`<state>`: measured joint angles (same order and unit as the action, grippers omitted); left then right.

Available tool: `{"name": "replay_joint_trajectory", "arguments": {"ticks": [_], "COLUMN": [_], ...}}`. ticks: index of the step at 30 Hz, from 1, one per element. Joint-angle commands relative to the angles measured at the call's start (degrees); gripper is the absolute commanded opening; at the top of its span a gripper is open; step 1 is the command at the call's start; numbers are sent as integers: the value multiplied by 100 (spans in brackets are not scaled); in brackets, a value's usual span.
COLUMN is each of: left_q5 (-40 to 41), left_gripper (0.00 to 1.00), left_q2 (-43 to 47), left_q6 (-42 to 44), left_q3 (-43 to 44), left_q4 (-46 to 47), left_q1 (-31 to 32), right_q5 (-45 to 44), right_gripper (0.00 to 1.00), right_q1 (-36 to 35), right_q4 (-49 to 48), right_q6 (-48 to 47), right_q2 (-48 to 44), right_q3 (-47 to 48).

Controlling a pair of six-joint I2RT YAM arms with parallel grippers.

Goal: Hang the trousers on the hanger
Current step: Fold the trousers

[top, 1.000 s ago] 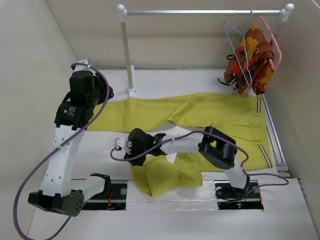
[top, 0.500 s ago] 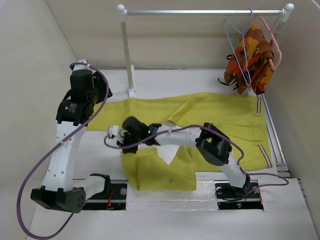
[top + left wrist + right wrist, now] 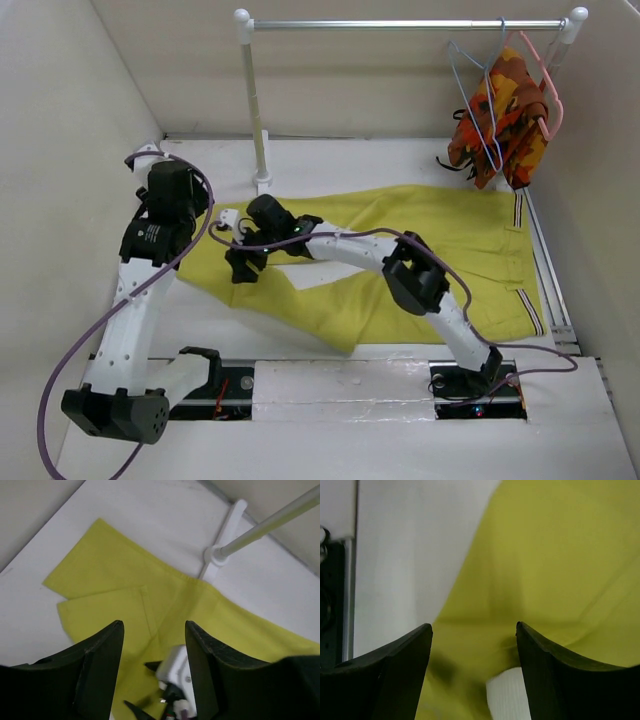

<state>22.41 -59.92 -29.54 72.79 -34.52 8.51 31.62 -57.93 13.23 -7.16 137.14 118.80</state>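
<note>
I will move my left gripper back down toward the base, with open fingers on both sides of the near trouser leg's side edge close to the hem, since that edge lies exposed beside bare white table.
The mustard trousers [image 3: 440,240] lie flat on the white table, striped waistband at the right and legs running left. My right gripper [image 3: 240,265] reaches far left over the near leg. In the right wrist view its fingers stand open [image 3: 474,627] just above the trousers [image 3: 560,555], holding nothing. My left gripper [image 3: 152,625] hangs open above the leg ends of the trousers [image 3: 115,580], with the right gripper [image 3: 175,680] showing below it. The pale-blue wire hanger [image 3: 470,75] hangs on the rail at the back right.
A white clothes rail post [image 3: 255,110] stands on its base [image 3: 263,182] behind the trousers. A pink hanger [image 3: 548,95] carries an orange patterned garment [image 3: 505,120]. Beige walls close in on both sides. A metal track [image 3: 545,270] runs along the right edge.
My right gripper has moved back and slightly left, drawing the folded near leg out leftward, and has let it go. My left arm has shifted slightly nearer.
</note>
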Motion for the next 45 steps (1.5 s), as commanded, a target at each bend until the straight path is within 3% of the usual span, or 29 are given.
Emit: {"name": "replay_joint_trajectory", "arguments": {"ticks": [1,4,6,8,9,11,13,14,17,22,26,28,32,35,39,45], "left_q5": [272,159,-130,-631,-833,-1597,-1600,-1513,-1520,-1328,-1301,-1345,-1310,-1284,-1231,-845], "left_gripper": [49,51,52,52,51,49,49,49,49,44,36,23,24,0,0,0], "left_q2": [-115,-326,-590,-775,-819,-942,-977,-978,-1188,-2136,-2384,-2471,-2542,-2560,-2332,-322], "left_q6": [-113,-280,-456,-579,-640,-650,-684,-685,-562,-790,-1053,-1150,-1230,-1186,-1081,-1063], "left_q3": [-501,-914,-1169,-1424,-1600,-2144,-2277,-2331,-2428,-2515,-2691,-2744,-2885,-2955,-2439,-1463], "left_q4": [-160,-160,-116,128,243,541,578,657,911,868,1087,1123,1202,1351,992,78], "left_q1": [1,1,-313,-665,-902,-1884,-2062,-2273,-2345,-2345,-2345,-2345,-2345,-2345,-2345,-2345], "right_q5": [-399,-1083,-1428,-1614,-1650,-1824,-1930,-1975,-2151,-2168,-2239,-2256,-2256,-2221,-2466,-2591], "right_gripper": [74,68,41,3,0,0,0,5,25,40,41,41,41,41,45,62], "right_q1": [430,572,572,572,572,390,336,335,265,475,643,722,1072,1170,1503,2154], "right_q4": [-42,572,750,786,777,672,637,628,759,1373,1717,1805,1911,1972,2288,2966], "right_q6": [4,-469,-716,-708,-665,-385,-305,-130,161,224,119,118,127,127,188,338], "right_q2": [-1676,-2619,-3647,-4359,-5024,-6026,-6688,-7005,-8157,-9178,-9232,-9232,-9249,-9214,-9214,-9240], "right_q3": [-839,-1770,-2681,-3395,-3738,-5010,-5582,-5857,-6735,-7134,-7082,-7046,-6924,-6809,-6651,-6843]}}
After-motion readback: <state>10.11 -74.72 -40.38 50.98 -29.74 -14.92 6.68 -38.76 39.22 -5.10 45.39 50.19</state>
